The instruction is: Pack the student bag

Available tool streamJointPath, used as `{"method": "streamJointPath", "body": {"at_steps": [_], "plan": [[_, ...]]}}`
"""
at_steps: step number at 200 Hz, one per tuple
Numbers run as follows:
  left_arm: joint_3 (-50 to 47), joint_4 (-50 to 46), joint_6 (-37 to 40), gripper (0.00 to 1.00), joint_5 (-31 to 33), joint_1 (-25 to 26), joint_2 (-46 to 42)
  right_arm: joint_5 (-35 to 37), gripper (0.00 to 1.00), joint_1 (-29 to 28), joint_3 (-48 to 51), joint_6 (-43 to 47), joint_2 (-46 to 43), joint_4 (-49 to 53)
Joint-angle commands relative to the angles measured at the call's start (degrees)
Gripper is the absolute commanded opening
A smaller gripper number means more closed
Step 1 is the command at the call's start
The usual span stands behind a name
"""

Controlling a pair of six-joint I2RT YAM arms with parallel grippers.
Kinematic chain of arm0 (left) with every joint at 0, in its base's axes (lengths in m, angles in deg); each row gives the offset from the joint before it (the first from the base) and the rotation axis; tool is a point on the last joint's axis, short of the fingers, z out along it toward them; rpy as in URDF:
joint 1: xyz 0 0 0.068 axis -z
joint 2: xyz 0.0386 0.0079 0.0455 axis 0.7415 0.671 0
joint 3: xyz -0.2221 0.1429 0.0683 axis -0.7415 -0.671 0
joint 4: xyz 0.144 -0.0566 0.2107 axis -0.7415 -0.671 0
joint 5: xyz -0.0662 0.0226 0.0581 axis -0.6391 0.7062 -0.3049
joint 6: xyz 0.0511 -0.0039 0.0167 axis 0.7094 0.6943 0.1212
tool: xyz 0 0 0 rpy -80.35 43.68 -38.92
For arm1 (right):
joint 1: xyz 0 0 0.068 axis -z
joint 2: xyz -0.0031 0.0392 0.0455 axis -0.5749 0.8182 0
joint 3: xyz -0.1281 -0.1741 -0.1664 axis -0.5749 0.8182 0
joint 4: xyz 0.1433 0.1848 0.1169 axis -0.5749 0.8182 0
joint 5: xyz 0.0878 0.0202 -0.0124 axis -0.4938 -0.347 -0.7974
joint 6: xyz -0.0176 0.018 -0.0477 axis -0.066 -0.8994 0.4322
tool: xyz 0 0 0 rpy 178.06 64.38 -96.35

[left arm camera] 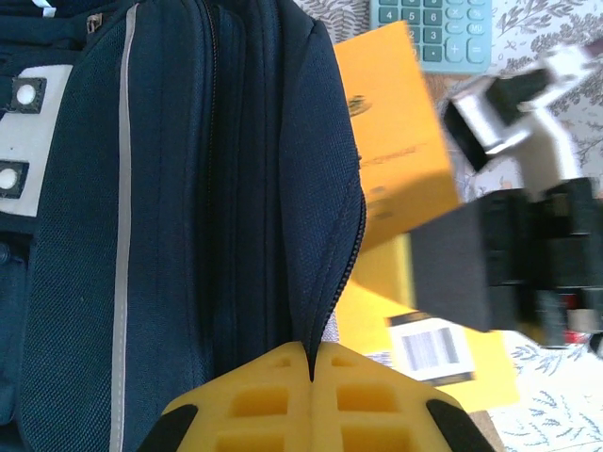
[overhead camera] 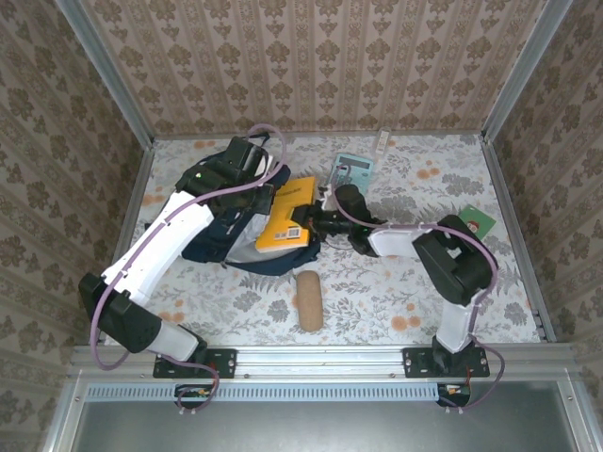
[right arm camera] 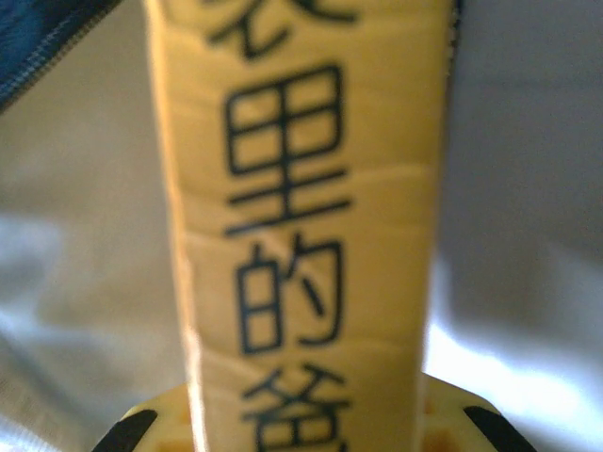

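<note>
My right gripper will push the book deeper into the bag's opening next, toward the bag's pinched zipper edge, because the book sticks out. Then it will release the book's spine (right arm camera: 301, 235).
The navy student bag (overhead camera: 219, 240) lies left of centre with its opening toward the right. My left gripper (overhead camera: 256, 177) is shut on the bag's zipper edge (left arm camera: 325, 282), pinching the fabric between its yellow fingers (left arm camera: 264, 405). A yellow book (overhead camera: 287, 217) is held up over the bag's mouth. My right gripper (overhead camera: 322, 223) is shut on the book's spine (right arm camera: 301, 235), which carries black Chinese characters. In the left wrist view the book (left arm camera: 396, 160) sits just right of the bag (left arm camera: 188, 188), with the right gripper (left arm camera: 471, 273) on it. Light grey lining (right arm camera: 75, 245) shows behind the spine.
A teal calculator (overhead camera: 353, 170) lies behind the book, also seen as a calculator (left arm camera: 433, 28) in the left wrist view. A brown roll-shaped case (overhead camera: 309, 299) lies near the front. A green card-like item (overhead camera: 476, 223) is at the right, and a small white object (overhead camera: 382, 141) sits by the back wall.
</note>
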Motion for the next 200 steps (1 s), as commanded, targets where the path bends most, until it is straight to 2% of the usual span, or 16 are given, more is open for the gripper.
{"method": "streamJointPath", "body": {"at_steps": [1, 34, 71, 84, 97, 104, 116, 139, 163, 200], "plan": [[2.8, 2.7, -2.3, 0.0, -1.0, -0.2, -2.9, 5.1, 0.0, -2.0, -6.2, -2.9, 4.2, -8.5], [2.7, 2.8, -3.3, 0.0, -2.2, -0.2, -3.5, 9.6, 0.0, -4.4, -14.9, -4.4, 12.3, -7.6], [1.1, 3.3, -4.2, 0.0, -3.8, -0.1, -4.6, 13.5, 0.0, -6.0, -25.7, -3.4, 19.8, 1.0], [-0.2, 3.9, -4.7, 0.0, -4.3, -0.1, -5.3, 15.3, 0.07, -6.5, -29.1, -1.6, 21.4, 5.2], [-1.3, 4.5, -5.1, 0.0, -4.6, -0.1, -5.9, 17.1, 0.09, -6.9, -32.0, 0.2, 22.5, 10.2], [-1.7, 4.7, -5.2, 0.0, -4.7, -0.1, -6.2, 17.7, 0.15, -6.9, -33.6, 1.0, 22.9, 13.0], [-2.5, 4.9, -5.5, 0.0, -4.8, -0.1, -6.5, 17.5, 0.34, -7.0, -35.5, 1.6, 23.4, 17.7], [-3.5, 5.3, -5.6, 0.0, -4.6, -0.2, -7.3, 16.7, 0.52, -7.0, -35.0, 4.5, 21.2, 22.8], [-4.9, 6.0, -6.1, 0.0, -4.7, -0.6, -8.2, 17.5, 0.62, -6.8, -31.9, 8.1, 17.5, 27.4], [-6.3, 6.5, -6.3, 0.0, -5.0, -0.8, -8.8, 19.4, 0.66, -6.8, -30.1, 14.0, 12.8, 36.6]]}}
